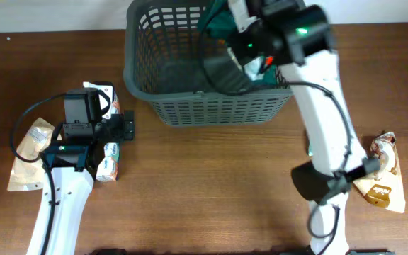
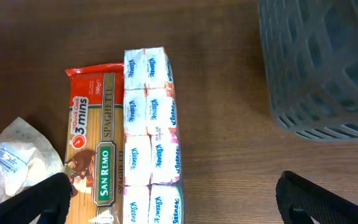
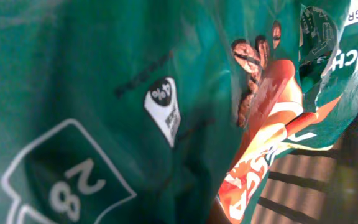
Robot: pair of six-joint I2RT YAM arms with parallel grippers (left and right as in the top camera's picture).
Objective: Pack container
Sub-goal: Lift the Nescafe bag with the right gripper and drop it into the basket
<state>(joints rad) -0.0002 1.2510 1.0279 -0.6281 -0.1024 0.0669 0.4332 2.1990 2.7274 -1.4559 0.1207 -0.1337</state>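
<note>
My right gripper lowers the green coffee packet down onto the slotted basket's bottom next and releases it there, since that part of the basket is still empty.
The dark grey slotted basket stands at the back middle of the table; its corner shows in the left wrist view. My right gripper reaches down into it with a green coffee packet, which fills the right wrist view and hides the fingers. My left gripper is open and empty, hovering over a Kleenex tissue pack and a San Remo spaghetti packet that lie side by side on the table left of the basket.
A clear bag with white pieces lies left of the spaghetti. This bag lies at the far left of the table. A tan pouch lies at the right, beside the right arm's base.
</note>
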